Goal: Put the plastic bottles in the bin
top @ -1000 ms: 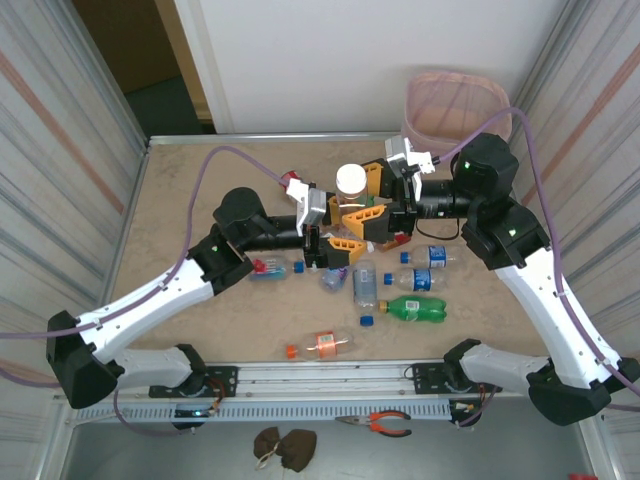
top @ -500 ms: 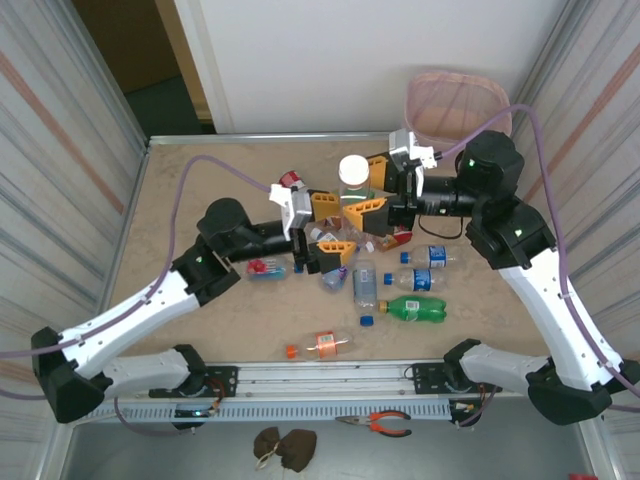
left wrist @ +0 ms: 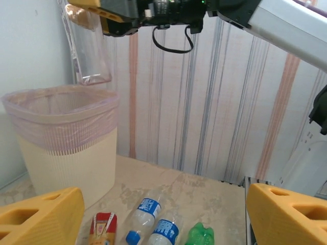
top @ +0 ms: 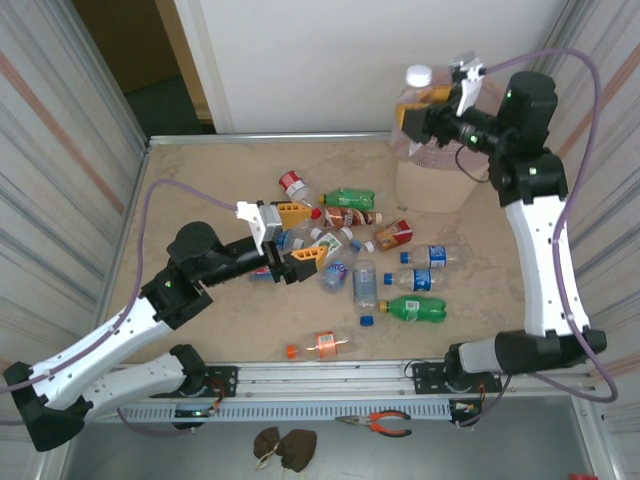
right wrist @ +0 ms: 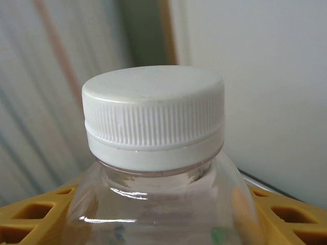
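Note:
The clear bottle tips downward with my right gripper next, then goes down into the pink bin (top: pixel 440 185), whose opening lies below the bottle.
A clear plastic bottle with a white cap (top: pixel 418 76) (right wrist: pixel 153 112) (left wrist: pixel 92 51) hangs over the pale pink bin (top: pixel 440 185) (left wrist: pixel 64 158) at the back right. My right gripper (top: pixel 425 112) (right wrist: pixel 158 224) is shut on the bottle's body just under its neck. Several more plastic bottles lie in a loose pile mid-table: a green one (top: pixel 350 198), a red-labelled one (top: pixel 393 233), blue-labelled ones (top: pixel 432 256) (left wrist: pixel 145 209) and an orange-labelled one (top: pixel 322 345). At the pile's left edge my left gripper (top: pixel 300 234) (left wrist: pixel 163 214) stands open and holds nothing.
Blue caps (top: pixel 367 321) sit on some of the bottles. Striped walls close in the table (top: pixel 200 190) on both sides, and a white wall stands behind the bin. Pliers (top: pixel 385 423) rest on the shelf below the front rail.
My right arm has lifted the white-capped bottle from above the pile up and right to over the bin. The left gripper has opened and drawn back to the left.

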Robot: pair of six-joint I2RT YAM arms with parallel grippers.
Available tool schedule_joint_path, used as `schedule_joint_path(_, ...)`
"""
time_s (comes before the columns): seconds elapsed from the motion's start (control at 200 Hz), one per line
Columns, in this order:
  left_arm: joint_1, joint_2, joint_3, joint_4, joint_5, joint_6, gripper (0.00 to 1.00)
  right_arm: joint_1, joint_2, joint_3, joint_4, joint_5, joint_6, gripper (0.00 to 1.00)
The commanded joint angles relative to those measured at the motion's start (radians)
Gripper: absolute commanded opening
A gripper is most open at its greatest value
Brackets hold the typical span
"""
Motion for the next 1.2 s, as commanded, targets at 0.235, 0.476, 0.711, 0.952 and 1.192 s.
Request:
schedule_joint_path(0.235,0.01,-0.04,-0.008,-0.046,-0.053,0.008,0.83,-0.161,0.366,0.384,-0.22,0.435,-0.078,0.5)
schedule_joint_path(0.476,0.024,-0.034,-0.011,-0.047,-0.055,0.002,0.83,-0.184,0.646,0.648,-0.394,0.666,-0.088,0.47)
schedule_joint_path(0.711,0.06,-0.002,0.003,-0.052,-0.051,-0.024,0.84,-0.184,0.78,0.668,-0.497,0.743,-0.08,0.47)
schedule_joint_path(0.952,0.106,0.033,0.014,-0.068,-0.021,-0.068,0.84,-0.185,0.895,0.65,-0.576,0.755,-0.07,0.49)
schedule_joint_path(1.192,0.122,0.046,0.008,-0.083,-0.027,-0.092,0.84,-0.185,0.964,0.617,-0.595,0.767,-0.062,0.54)
